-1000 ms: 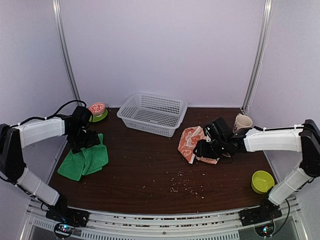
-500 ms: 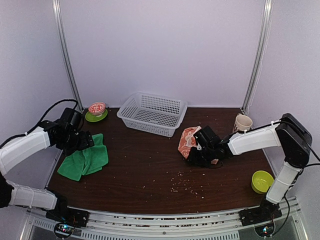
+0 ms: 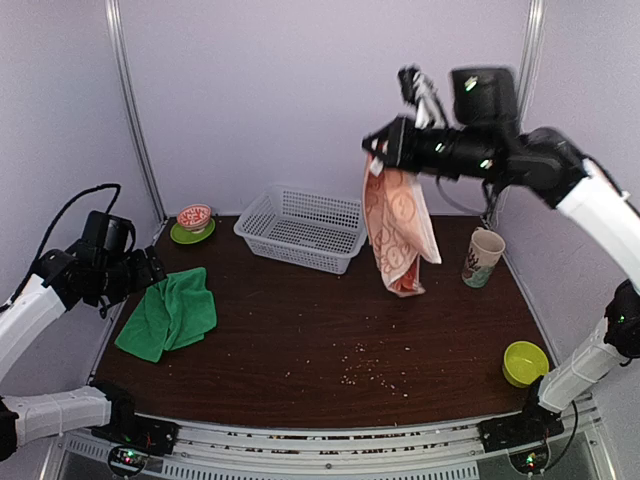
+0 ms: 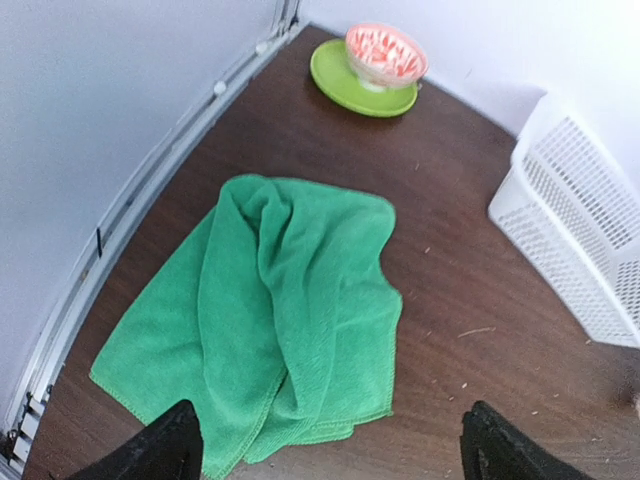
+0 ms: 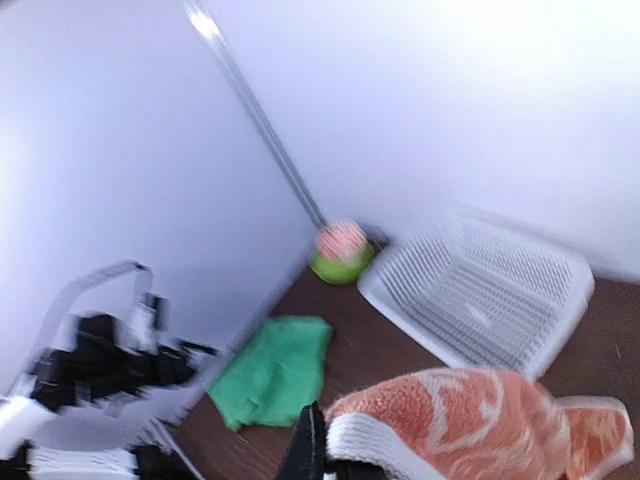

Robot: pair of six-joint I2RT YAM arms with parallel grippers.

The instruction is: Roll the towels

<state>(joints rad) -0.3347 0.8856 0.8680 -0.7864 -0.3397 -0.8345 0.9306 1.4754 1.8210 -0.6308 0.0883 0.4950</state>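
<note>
I will next lower my right gripper, draw it back and release the dangling towel on the bare tabletop between mug and crumbs.
The orange towel (image 3: 398, 228) with white prints hangs high above the table, pinched at its top corner by my right gripper (image 3: 378, 152), which is shut on it; its lower end dangles just over the tabletop. In the right wrist view the orange towel (image 5: 480, 415) fills the lower right beside my right gripper (image 5: 330, 462). The green towel (image 3: 172, 315) lies crumpled on the table at the left. My left gripper (image 3: 150, 270) hovers at its left edge, open and empty. Its fingertips (image 4: 170, 450) frame the green towel (image 4: 280, 310) from above in the left wrist view.
A white mesh basket (image 3: 304, 228) sits at the back centre. A patterned bowl on a green saucer (image 3: 194, 224) stands back left. A mug (image 3: 482, 257) is at the right, a green bowl (image 3: 524, 362) front right. Crumbs (image 3: 365, 370) dot the table's front.
My right gripper closed on the orange towel and lifted it from the table high into the air. My left arm pulled back to the left, off the green towel.
</note>
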